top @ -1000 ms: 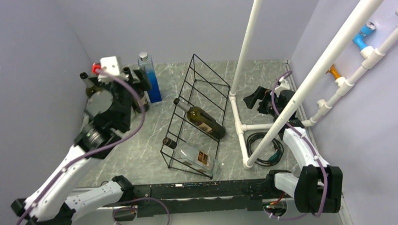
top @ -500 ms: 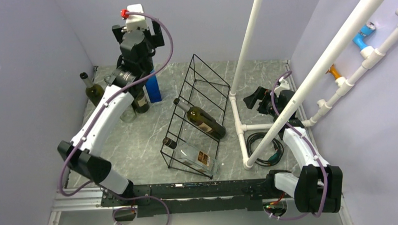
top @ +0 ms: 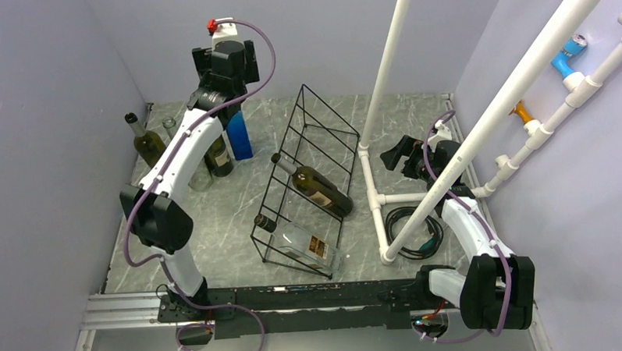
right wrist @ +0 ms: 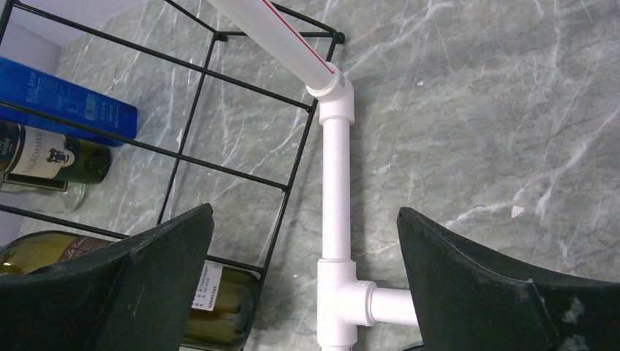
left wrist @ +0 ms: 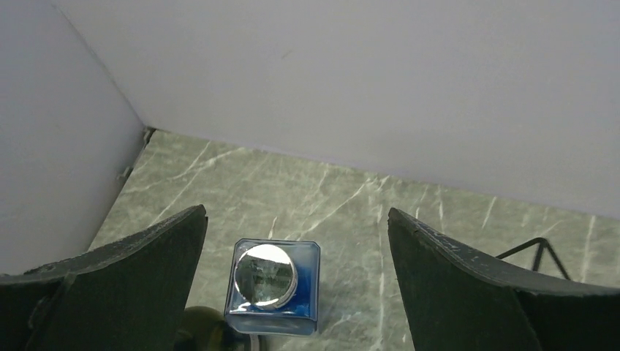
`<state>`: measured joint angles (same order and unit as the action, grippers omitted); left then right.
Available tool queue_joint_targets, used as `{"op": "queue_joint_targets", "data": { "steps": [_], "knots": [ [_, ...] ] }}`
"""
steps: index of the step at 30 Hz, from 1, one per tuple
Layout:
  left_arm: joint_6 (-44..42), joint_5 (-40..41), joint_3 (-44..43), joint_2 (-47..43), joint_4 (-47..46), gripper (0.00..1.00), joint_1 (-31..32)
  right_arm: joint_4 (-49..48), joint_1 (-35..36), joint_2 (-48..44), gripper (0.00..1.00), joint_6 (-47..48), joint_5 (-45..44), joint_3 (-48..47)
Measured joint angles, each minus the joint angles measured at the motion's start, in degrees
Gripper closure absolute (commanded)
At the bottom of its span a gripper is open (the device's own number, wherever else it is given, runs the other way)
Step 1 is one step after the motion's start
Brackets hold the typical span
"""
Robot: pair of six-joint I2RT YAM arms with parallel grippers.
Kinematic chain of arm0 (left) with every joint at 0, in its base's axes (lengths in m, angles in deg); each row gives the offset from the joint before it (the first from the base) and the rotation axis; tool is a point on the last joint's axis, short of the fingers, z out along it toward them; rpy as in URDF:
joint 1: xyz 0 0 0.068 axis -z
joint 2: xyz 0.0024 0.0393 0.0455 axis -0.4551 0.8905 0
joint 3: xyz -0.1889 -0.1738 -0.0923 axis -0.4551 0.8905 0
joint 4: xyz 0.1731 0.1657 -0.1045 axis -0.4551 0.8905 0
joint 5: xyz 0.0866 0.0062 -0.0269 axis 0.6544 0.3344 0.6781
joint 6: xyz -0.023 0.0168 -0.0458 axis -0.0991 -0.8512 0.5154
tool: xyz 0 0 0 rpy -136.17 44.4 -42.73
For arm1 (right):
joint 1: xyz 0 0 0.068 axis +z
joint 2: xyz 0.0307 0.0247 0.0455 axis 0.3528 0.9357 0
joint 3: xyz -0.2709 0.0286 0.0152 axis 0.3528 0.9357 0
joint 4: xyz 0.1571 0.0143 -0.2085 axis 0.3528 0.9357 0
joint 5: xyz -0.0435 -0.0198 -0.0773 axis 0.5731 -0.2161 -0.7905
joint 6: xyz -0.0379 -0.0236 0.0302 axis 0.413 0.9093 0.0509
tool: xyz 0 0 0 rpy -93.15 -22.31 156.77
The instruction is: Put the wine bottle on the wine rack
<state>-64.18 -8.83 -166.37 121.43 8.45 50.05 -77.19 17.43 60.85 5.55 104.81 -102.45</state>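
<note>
My left gripper moves down past the silver cap next and closes on the blue bottle's square upper body, since the cap lies below, between its fingers.
The black wire wine rack (top: pixel 316 148) stands mid-table and holds a dark green bottle (top: pixel 316 188) and a clear bottle (top: pixel 301 243), both lying down. At the back left stand a square blue bottle (top: pixel 240 136), a dark labelled wine bottle (top: pixel 218 156) and a green wine bottle (top: pixel 143 141). My left gripper (top: pixel 224 65) is open and empty, high above the blue bottle. In the left wrist view the bottle's silver cap (left wrist: pixel 267 273) lies below and between the fingers (left wrist: pixel 296 219). My right gripper (top: pixel 398 152) is open and empty, right of the rack.
A white PVC pipe frame (top: pixel 371 190) stands right of the rack, with tall poles rising from it; it runs between my right fingers (right wrist: pixel 336 183). A coiled cable (top: pixel 409 220) lies inside the frame. Walls close the back and both sides.
My left arm has swung down and toward the back, from over the bottles at the far left to above the blue bottle. The right arm has not moved.
</note>
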Motion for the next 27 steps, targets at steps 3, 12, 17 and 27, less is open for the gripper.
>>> {"op": "queue_joint_targets", "data": {
  "steps": [3,12,17,27],
  "knots": [
    [1.53,-0.79,-1.90,2.56,3.45,0.00,-1.07,0.02,0.00,0.02,0.00,0.00,0.00,0.00],
    [3.74,-2.10,-3.17,6.14,8.09,0.01,-1.90,0.07,0.00,0.74,0.00,0.00,-0.02,0.00],
    [5.35,-1.84,-0.15,6.10,7.34,0.00,-1.90,0.04,0.00,0.76,0.00,0.00,-0.02,0.00],
    [7.06,-1.44,4.66,5.90,7.58,0.00,-1.95,0.04,0.00,0.76,0.00,0.00,-0.02,0.00]
  ]
}}
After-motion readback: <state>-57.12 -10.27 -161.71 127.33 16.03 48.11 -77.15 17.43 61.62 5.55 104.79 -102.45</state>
